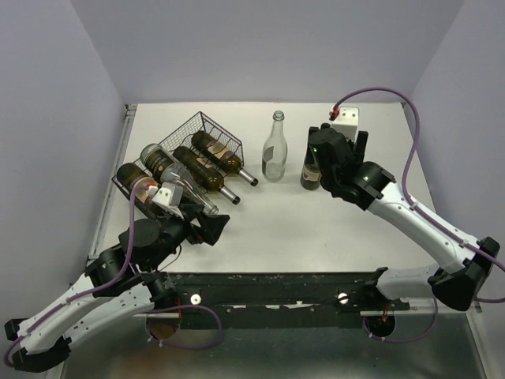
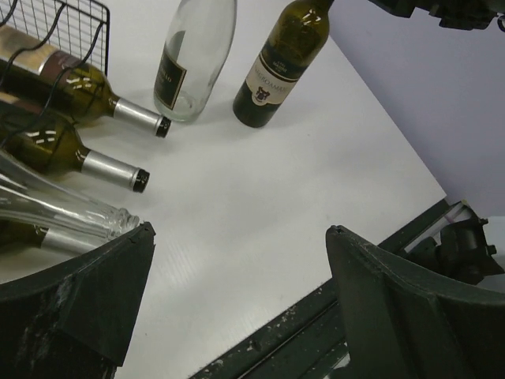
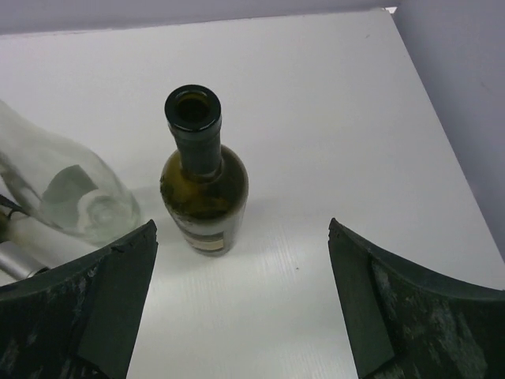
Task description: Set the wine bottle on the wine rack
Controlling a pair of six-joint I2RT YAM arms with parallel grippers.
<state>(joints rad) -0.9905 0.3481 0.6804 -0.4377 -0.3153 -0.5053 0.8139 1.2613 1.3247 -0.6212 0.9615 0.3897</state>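
Observation:
I should ease my right gripper outward, down and toward the clear bottle, around the dark bottle's neck (image 3: pixel 198 148), because that neck stands outward of the gap between my fingers.
Upright at the back right of the table (image 1: pixel 316 237) stands a dark green wine bottle (image 1: pixel 310 172) with a cream label, its mouth open (image 3: pixel 203 185). My right gripper (image 1: pixel 335 154) hovers over it, open; in the right wrist view (image 3: pixel 241 225) the bottle stands ahead of the fingertips, not between them. The black wire wine rack (image 1: pixel 201 130) at the back left cradles several lying bottles (image 2: pixel 79 87). My left gripper (image 1: pixel 217 229) is open and empty near the rack's front (image 2: pixel 241 230).
A clear glass bottle (image 1: pixel 274 150) stands upright just left of the dark one (image 2: pixel 193 55). The necks of the racked bottles (image 2: pixel 110 170) stick out toward the table's middle. A black metal rail (image 1: pixel 276 288) runs along the near edge. Purple walls close the sides.

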